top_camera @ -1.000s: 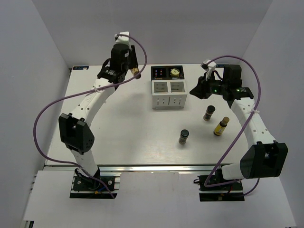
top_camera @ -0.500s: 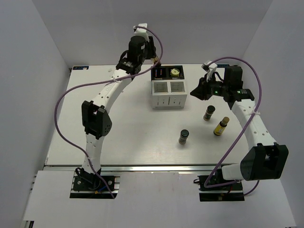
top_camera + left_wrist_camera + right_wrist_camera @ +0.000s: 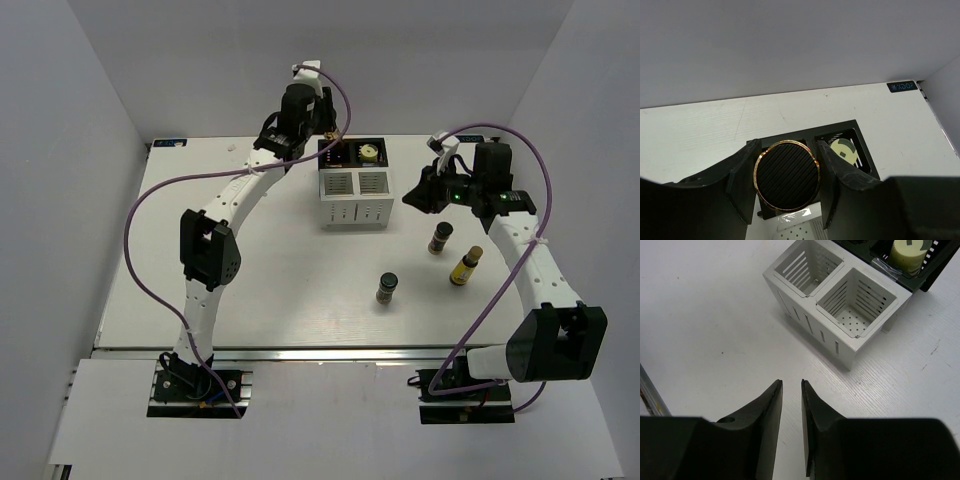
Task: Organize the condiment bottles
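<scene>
I should next move my left gripper down toward the cream-white bottle, over the section beside it, because that bottle already fills one section of the black rack.
My left gripper is shut on a condiment bottle, whose black ribbed cap with a gold rim fills the gap between the fingers. It hangs over the left compartment of the black rack. A cream-white bottle stands in the right compartment. Three bottles stand on the table: brown, bright yellow and dark green. My right gripper is shut and empty, hovering right of the white rack.
The white rack stands directly in front of the black rack; both its top compartments hold nothing. White walls enclose the table on the left, back and right. The right arm arches to the right of the brown and yellow bottles.
My left arm swung right from the back left, carrying the bottle to above the black rack. The right gripper stayed nearly in place.
</scene>
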Controlling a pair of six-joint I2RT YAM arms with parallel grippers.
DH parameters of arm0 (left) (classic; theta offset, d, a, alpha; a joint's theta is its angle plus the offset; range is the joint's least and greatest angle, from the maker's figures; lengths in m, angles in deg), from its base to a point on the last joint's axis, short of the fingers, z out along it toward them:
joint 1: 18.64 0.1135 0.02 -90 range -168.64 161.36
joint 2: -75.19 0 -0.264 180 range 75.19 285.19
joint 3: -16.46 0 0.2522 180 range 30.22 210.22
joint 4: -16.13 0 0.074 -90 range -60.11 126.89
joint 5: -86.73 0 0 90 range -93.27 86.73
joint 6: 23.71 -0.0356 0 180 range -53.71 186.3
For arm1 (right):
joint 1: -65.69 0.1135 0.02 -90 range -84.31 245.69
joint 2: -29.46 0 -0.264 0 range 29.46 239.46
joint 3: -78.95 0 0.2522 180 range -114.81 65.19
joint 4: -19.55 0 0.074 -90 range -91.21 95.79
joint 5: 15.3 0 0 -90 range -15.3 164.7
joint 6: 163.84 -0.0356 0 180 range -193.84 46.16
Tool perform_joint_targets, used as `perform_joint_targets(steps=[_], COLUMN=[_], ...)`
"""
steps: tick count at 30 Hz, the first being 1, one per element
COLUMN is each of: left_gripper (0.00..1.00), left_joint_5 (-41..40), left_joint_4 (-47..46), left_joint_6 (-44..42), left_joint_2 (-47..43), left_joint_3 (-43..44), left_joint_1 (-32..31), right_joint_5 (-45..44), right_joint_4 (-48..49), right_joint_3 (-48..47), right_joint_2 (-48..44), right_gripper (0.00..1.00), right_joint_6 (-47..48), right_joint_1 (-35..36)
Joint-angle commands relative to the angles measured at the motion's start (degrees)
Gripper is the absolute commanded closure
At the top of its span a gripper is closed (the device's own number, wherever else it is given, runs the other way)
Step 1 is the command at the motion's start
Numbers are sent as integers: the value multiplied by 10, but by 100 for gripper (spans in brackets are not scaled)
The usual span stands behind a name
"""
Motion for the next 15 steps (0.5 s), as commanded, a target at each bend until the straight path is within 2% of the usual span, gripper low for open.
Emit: perform_joint_targets(steps=[1,15], left_gripper=[100,100], left_joint_5=[6,-17], left_joint_4=[-16,4], left_joint_6=[-5,-43], left_joint_2=[-18,32], left_joint_3=[4,23], left_joint_1=[-5,-22], right_joint_5=[4,0], right_joint_4=[19,24], right_joint_3=[9,21], right_joint_2=[-16,-16], right_gripper=[72,70], right_joint_6=[-4,-5], right_joint_1=[-3,-10])
